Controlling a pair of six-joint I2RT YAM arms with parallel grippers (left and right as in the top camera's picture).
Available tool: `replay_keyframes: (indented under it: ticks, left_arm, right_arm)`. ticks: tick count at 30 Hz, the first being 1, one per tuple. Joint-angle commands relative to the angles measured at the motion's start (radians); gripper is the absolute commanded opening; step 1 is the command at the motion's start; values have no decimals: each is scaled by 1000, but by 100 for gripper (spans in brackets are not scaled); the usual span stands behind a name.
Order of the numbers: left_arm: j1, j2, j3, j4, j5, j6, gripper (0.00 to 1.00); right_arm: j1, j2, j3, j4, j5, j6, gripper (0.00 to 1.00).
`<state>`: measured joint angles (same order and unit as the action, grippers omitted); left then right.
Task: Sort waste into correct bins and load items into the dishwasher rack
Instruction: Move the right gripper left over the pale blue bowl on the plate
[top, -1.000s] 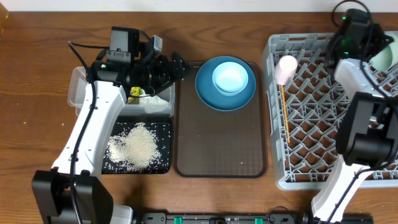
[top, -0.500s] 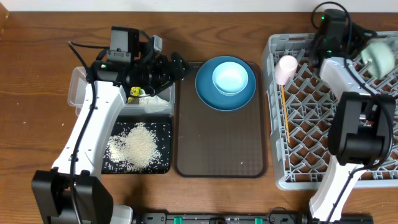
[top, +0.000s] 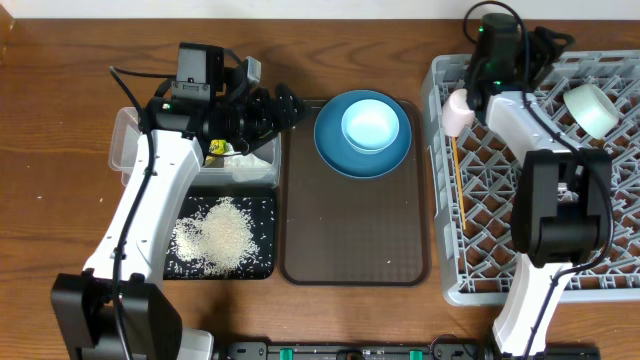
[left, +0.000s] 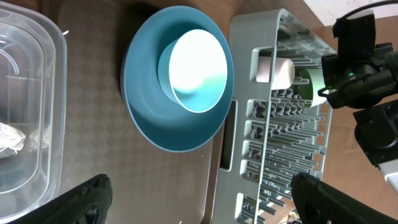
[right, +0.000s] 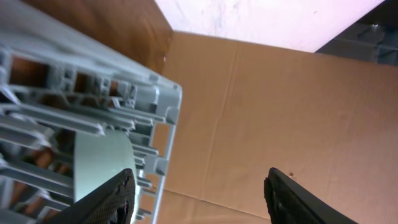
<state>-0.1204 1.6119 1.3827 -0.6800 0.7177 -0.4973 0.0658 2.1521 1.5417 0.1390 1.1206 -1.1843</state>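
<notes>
The light-blue bowl's rack-side rim (top: 396, 125) is next for my right gripper, which will swing from the rack over the plate, then tip down and lower to that rim.
The dark-blue plate (top: 340, 155) sits on the brown serving tray with the light-blue bowl (top: 370, 125) inside it; both also show in the left wrist view, plate (left: 146, 118) and bowl (left: 193, 68). My left gripper (top: 288, 105) (left: 205, 202) hangs open just left of the plate, holding nothing. The mint-green bowl (top: 590, 108) (right: 99, 171) lies tilted in the back right of the dishwasher rack (top: 445, 250). A pink cup (top: 458, 110) lies at the rack's back left. My right gripper (top: 545, 45) (right: 199, 199) is open above the rack's back edge, free of the bowl.
The clear tub (top: 125, 140) holds a yellow-green wrapper (top: 216, 149) and a white napkin (top: 252, 168). The black tray (top: 258, 262) in front of it carries rice (top: 220, 235). A brown serving tray (top: 350, 230) lies mid-table. A wooden stick (top: 458, 180) lies in the rack.
My right gripper has opened and let go of the mint-green bowl, which now rests in the rack. The right arm has swung left along the rack's back edge. The left arm stayed still.
</notes>
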Motion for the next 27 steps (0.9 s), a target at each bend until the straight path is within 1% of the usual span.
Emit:
replay_keyframes:
  ticks: [1,4,7,10,12,15,17,19,20,22,27]
  left_arm:
    - [2,-11,7,0,-13,0,94]
    - [2,-11,7,0,-13,0,95]
    - [2,-11,7,0,-13,0,94]
    - [2,-11,7,0,-13,0,94]
    - [2,-11,7,0,-13,0,94]
    - [2,-11,7,0,-13,0,95]
    - [2,-11,7,0,-13,0,94]
    - [2,-11,7,0,-13,0,95]
    - [2,-11,7,0,-13,0,95]
    - [2,-11,7,0,-13,0,94]
    - [2,-11,7,0,-13,0,95]
  right_arm:
    - [26,-60,3,-4,7,166,64]
    - [52,-117,3,-70,-42,293,63]
    - [95,-185,3,-260,-210,443,62]
    - [138,-248,3,-454,-493,566,63]
    - [164,-279,3,-541,-697,691,62]
    - [185,-296,3,-599,-1040,866,61]
    - [195,-294,3,-602,-1264,969,56]
    - [202,-287,3,-598,-1413,1043,50]
    - [207,-283,3,-599,-1446,1070,50]
    - [219,-281,2,-606,-1441,1117,49]
    - [274,-271,-1,-612,-1439,1165,50]
